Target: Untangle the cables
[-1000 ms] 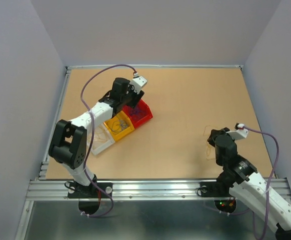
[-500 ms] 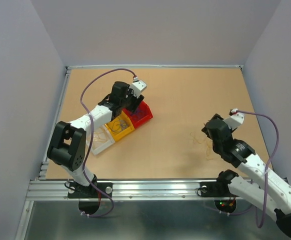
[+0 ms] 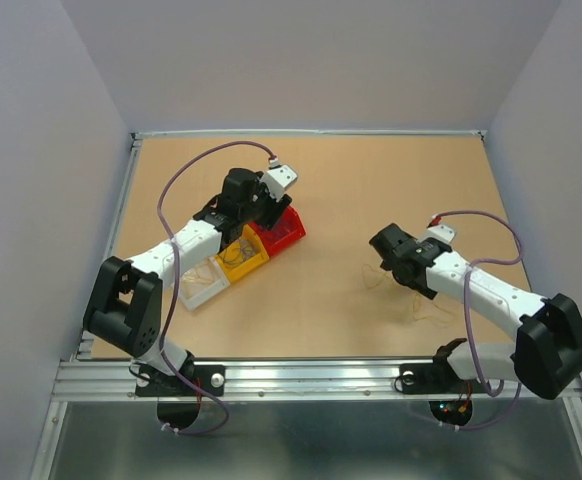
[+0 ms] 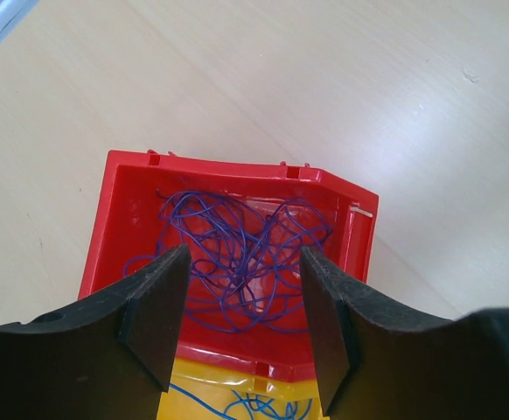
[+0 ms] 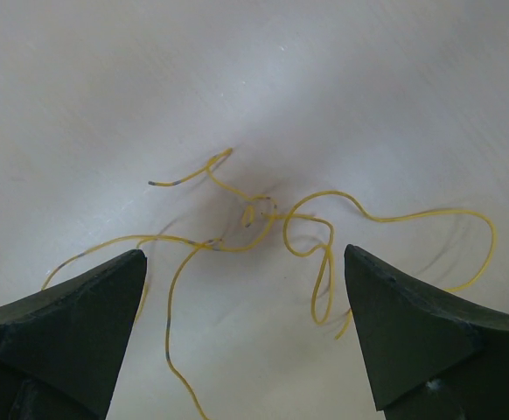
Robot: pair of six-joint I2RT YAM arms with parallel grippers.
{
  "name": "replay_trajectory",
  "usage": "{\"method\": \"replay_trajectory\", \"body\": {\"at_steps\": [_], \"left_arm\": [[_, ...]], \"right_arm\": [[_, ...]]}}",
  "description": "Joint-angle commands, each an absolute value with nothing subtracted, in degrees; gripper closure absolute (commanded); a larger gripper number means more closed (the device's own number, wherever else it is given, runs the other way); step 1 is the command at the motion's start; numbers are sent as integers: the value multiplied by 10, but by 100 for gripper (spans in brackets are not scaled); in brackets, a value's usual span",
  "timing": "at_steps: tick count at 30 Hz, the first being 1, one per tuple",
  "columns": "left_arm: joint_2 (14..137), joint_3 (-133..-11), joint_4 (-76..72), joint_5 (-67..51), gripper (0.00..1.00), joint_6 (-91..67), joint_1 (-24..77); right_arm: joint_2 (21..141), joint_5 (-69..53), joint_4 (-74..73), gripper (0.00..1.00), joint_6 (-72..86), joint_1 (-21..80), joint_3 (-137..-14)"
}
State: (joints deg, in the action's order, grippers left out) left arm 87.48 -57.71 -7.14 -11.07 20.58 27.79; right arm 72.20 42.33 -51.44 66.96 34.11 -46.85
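Observation:
The strands meet between my wide open fingers, so I should next move my right gripper down onto the yellow cables near their knotted middle [image 5: 268, 215].
A clump of thin purple cables [image 4: 237, 249] lies in a red bin [image 4: 219, 164]. My left gripper [image 4: 244, 262] hangs open just above it, with nothing between its fingers. A few blue cables [image 4: 254, 409] lie in the yellow bin [image 4: 193, 398] next to it. Loose yellow cables [image 5: 298, 229] sprawl on the table, knotted at their middle. My right gripper [image 5: 246, 262] is wide open above them and holds nothing. In the top view the left gripper [image 3: 261, 205] is over the red bin [image 3: 289, 230]. There the right gripper [image 3: 386, 245] is beside faint yellow cables [image 3: 374, 277].
Three bins stand in a diagonal row at the left: red, yellow [image 3: 241, 258] and a clear one [image 3: 203, 287] holding pale wires. More yellow strands [image 3: 427, 314] lie near the right arm. Grey walls enclose the table, and a metal rail [image 3: 311, 378] runs along its near edge.
My right arm swung from the near right edge toward the table's middle and its gripper went from shut to wide open over the yellow cables. The left gripper stayed over the red bin.

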Motion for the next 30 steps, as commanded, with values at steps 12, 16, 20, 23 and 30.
{"method": "replay_trajectory", "body": {"at_steps": [12,16,20,23,30], "left_arm": [[863,-578,-95,-100,36,216,284],[847,-570,-101,-91,36,218,282],[799,-555,-120,-91,36,212,262],[760,-552,-125,-149,36,187,193],[659,-498,-192,-241,31,107,23]], "right_arm": [[833,313,-353,56,656,314,-400],[850,272,-293,99,580,316,-445],[811,205,-240,99,499,344,-499],[767,103,-170,100,427,350,-519],[808,-37,-83,99,369,434,-648]]}}
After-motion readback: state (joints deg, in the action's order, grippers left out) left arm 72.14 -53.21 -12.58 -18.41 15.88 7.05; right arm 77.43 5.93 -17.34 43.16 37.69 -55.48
